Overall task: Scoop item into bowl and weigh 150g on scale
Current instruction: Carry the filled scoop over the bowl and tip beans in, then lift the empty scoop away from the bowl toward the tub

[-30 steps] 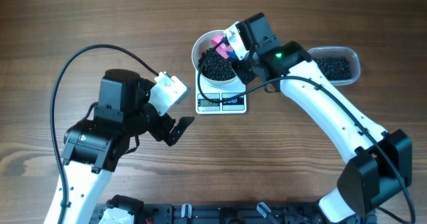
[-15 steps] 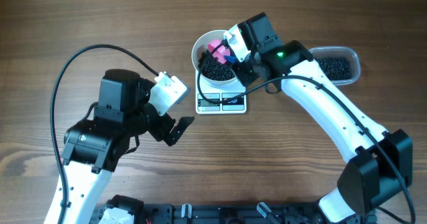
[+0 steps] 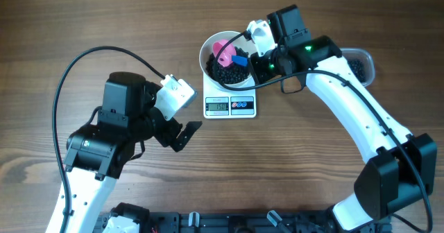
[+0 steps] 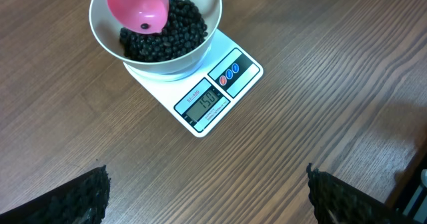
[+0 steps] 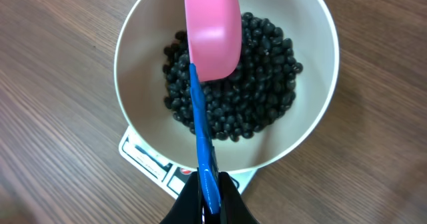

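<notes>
I will next lift my right gripper clear, then move it back and down to let go of the scoop (image 5: pixel 213 31), as bare tabletop is below it, to its right in the overhead view.
The white bowl (image 3: pixel 206 49) stands on the white scale (image 3: pixel 230 107), with a pile of black beans (image 3: pixel 225 72) inside. My right gripper (image 3: pixel 253 61) is shut on the blue handle (image 5: pixel 203 137) of a pink scoop (image 5: pixel 213 31), which hangs over the beans (image 5: pixel 260 84) inside the bowl's rim (image 5: pixel 130 97). The scoop looks empty apart from one bean. The scale's display (image 4: pixel 203 101) faces the left wrist camera and seems to read 150. My left gripper (image 3: pixel 182 136) stands open over bare table in front of the scale, with nothing between its fingers (image 4: pixel 80 197).
A clear plastic tub (image 3: pixel 361 63) with more black beans sits right of the bowl, partly hidden under my right arm. A black cable loops across the table at the left. The table is dark wood.
My right gripper has drawn back to the right with the scoop, which now sits higher over the bowl. The scale's front is uncovered. The left arm has not moved.
</notes>
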Robot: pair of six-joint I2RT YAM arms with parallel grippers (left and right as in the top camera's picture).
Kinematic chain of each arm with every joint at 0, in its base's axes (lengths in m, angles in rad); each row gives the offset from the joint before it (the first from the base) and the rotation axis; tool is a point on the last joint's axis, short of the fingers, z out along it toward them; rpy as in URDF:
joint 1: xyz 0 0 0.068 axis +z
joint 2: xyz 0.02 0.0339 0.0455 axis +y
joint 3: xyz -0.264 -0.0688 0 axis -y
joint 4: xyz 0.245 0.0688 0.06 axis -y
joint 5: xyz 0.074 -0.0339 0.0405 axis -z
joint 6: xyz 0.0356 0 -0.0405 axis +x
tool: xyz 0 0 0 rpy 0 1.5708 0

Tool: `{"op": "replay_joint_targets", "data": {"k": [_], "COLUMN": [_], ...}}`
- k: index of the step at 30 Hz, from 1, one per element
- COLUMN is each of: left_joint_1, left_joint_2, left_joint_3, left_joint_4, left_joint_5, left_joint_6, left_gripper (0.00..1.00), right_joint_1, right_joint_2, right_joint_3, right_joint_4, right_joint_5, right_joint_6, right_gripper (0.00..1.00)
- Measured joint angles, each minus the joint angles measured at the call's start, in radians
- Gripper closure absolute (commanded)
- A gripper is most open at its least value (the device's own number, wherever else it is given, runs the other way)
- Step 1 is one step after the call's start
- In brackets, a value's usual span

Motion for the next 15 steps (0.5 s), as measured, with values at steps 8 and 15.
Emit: {"op": "replay_joint_targets", "data": {"k": [8, 15], "left_joint_1": [0.000, 0.000], "left_joint_2": [0.000, 0.000], "left_joint_3": [0.000, 0.000], "left_joint_4": [0.000, 0.000], "left_joint_5": [0.000, 0.000], "left_joint_6": [0.000, 0.000], "left_gripper": [0.00, 0.00], "right_joint_1": [0.000, 0.000], "right_joint_2": [0.000, -0.043], "right_joint_3": [0.000, 0.000], "right_joint_4": [-0.001, -0.039], "right_joint_5": [-0.069, -0.077], "right_joint_6": [0.046, 0.084], "right_gripper": [0.96, 0.96]}}
